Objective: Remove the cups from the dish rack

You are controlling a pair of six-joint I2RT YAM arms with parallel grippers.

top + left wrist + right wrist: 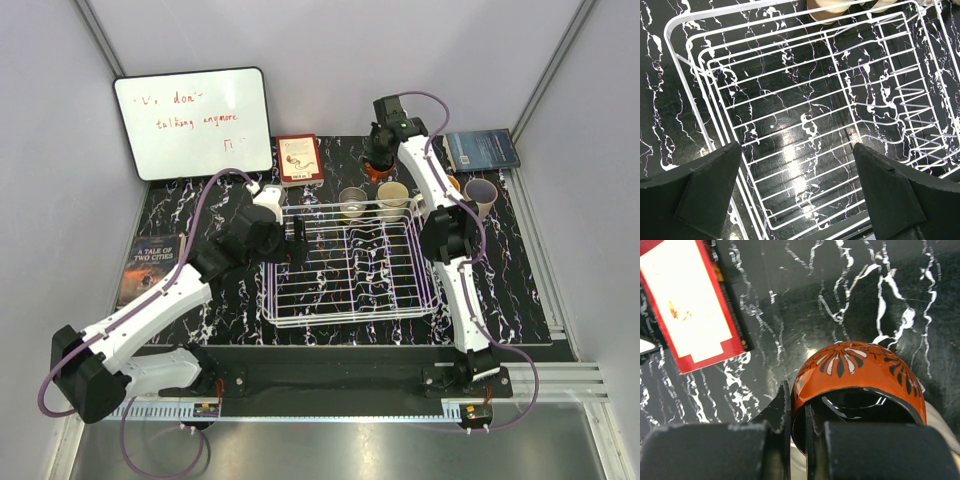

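Observation:
My right gripper lowers the squat reddish-orange cup and releases its rim next, since the bare tabletop behind the cream cup (392, 195) lies below my gripper.
The white wire dish rack (350, 265) stands mid-table and holds no cups; its bare grid fills the left wrist view (790, 100). My left gripper (298, 243) hangs open and empty over the rack's left part (797, 190). My right gripper (380, 160) is behind the rack, shut on the rim of a squat reddish-orange cup (860, 375) with a black flower pattern, one finger outside and one inside (797, 415). A tan-brown cup (352, 200) and a cream cup (392, 195) stand just behind the rack. A pinkish-beige cup (481, 195) stands at the back right.
A whiteboard (192, 122) leans at the back left. A red-and-white book (299, 160) lies behind the rack, close to the held cup (690, 300). A blue book (482, 150) lies at the back right and a dark book (150, 265) at the left.

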